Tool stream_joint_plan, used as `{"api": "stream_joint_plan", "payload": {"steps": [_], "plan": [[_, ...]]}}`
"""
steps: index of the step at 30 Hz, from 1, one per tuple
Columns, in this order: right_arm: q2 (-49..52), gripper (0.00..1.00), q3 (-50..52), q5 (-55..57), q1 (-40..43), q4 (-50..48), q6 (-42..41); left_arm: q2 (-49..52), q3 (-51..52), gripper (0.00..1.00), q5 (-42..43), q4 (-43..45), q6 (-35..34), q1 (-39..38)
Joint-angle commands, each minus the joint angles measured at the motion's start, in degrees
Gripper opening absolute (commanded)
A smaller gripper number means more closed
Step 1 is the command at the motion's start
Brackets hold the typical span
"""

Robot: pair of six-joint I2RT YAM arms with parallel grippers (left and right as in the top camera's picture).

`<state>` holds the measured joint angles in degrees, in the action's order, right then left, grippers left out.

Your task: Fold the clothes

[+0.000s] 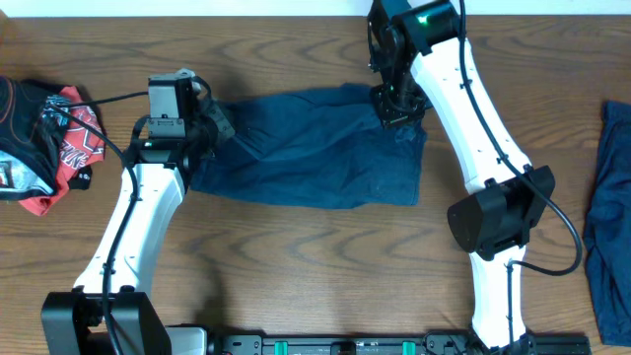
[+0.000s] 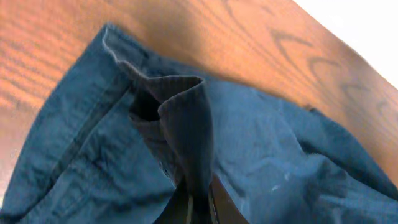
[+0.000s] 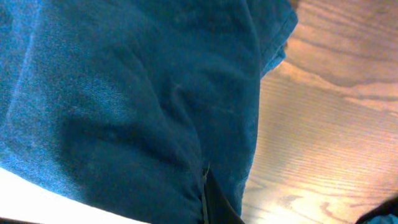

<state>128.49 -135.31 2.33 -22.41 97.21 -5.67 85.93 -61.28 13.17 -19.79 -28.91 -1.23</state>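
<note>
My right gripper will next pull the garment's pinched corner back and down onto the garment's near corner and let go, because that near corner is below the gripper and back toward the base.
One of the clothes, a wrinkled dark navy garment, lies stretched across the middle of the wooden table. My left gripper is shut on its left end. In the left wrist view a raised fold of the cloth runs down between the fingertips of that gripper. My right gripper is shut on the garment's upper right corner. The blue cloth fills most of the right wrist view and is pinched in that gripper. The jaws themselves are mostly hidden by fabric.
A second navy garment lies at the table's right edge. A red, black and white bundle of clothing sits at the left edge. Bare wood shows in front of the stretched garment.
</note>
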Motion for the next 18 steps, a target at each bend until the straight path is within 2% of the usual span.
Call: {"api": "stream_joint_plan", "payload": {"steps": [1,8,14,18], "plan": [[-0.33,0.01,1.25,-0.52,0.76,0.11,-1.14,-1.18,-0.90,0.06,2.84,-2.56,-1.31,0.17],[-0.33,0.01,3.98,-6.01,0.48,0.11,-1.75,-3.78,-0.90,0.06,2.64,-12.79,-3.56,0.17],[-0.33,0.01,10.54,-7.54,-0.24,-0.37,-3.74,-4.28,-0.87,0.06,-2.71,-22.25,-2.84,0.17],[-0.33,0.01,16.92,-7.52,-1.46,-1.53,-3.74,-4.28,-0.83,0.06,-4.04,-25.20,-0.33,0.17]]}}
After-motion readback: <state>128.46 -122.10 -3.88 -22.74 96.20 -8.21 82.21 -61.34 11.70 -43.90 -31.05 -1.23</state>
